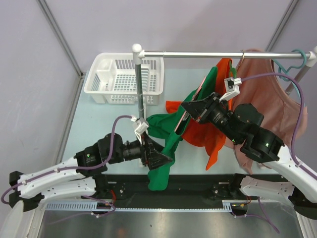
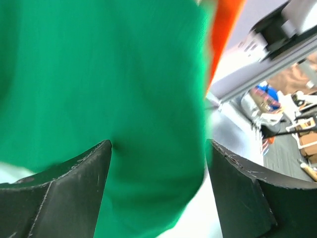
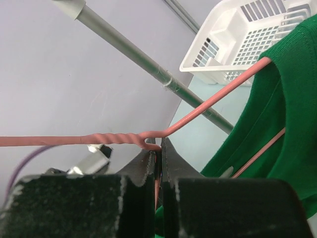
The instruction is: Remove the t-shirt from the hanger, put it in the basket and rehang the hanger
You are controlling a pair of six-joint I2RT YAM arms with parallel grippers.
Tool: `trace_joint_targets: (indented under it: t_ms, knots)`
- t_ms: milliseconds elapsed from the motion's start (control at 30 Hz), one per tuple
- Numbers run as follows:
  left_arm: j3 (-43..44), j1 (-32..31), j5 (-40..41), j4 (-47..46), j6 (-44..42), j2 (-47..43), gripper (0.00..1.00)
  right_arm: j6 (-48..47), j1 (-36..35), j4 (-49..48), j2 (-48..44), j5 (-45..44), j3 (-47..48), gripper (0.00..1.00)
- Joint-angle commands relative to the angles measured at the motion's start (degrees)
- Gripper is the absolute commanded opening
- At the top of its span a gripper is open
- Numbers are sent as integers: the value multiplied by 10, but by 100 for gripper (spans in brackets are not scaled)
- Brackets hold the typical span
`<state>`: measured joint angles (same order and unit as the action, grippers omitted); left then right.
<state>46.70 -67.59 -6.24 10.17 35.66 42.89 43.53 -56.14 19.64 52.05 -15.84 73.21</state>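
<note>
Next, my left gripper will move its spread fingers down along the green cloth (image 2: 109, 84) to the shirt's lower hem, then close there.
A green t-shirt (image 1: 167, 130) hangs on a pink wire hanger (image 1: 202, 87), held off the rail over the table's middle. My right gripper (image 1: 188, 107) is shut on the hanger's wire just below its twisted neck (image 3: 114, 138); the shirt's collar shows at the right of the right wrist view (image 3: 277, 119). My left gripper (image 1: 167, 159) is open at the shirt's lower part. In the left wrist view green cloth (image 2: 109, 84) fills the gap between the spread fingers (image 2: 74, 193), which are not closed on it.
An orange garment (image 1: 200, 134) hangs beside the green shirt. A dusty-pink shirt (image 1: 270, 94) on a teal hanger (image 1: 292, 59) hangs from the rail (image 1: 198, 54) at right. The rack's post (image 1: 140, 94) stands mid-left. A white basket (image 1: 124, 79) sits at the back left.
</note>
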Motion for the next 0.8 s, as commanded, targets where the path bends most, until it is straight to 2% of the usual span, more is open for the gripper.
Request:
trace_joint_targets:
  t_ms: [0, 33, 133, 233, 267, 367, 767]
  knots:
    - [-48, -10, 29, 3, 17, -23, 80, 11, 0, -64, -17, -36, 5, 0]
    - [-56, -10, 31, 5, 27, -24, 78, 12, 0, -65, -17, -37, 7, 0]
    - [-92, -11, 41, 3, 53, -26, 61, 11, 1, -65, -17, -43, 17, 0]
    - [-137, -11, 61, 5, 80, -41, 36, 6, 1, -64, -20, -50, 27, 0]
    - [-158, -11, 80, 9, 89, -47, 19, 4, 1, -62, -20, -57, 30, 0]
    - [-192, -11, 123, 34, 129, -72, 0, 0, 1, -57, -27, -78, 36, 0]
    - [-227, -11, 253, 173, 227, -204, 0, -19, 3, -39, -63, -134, 34, 0]
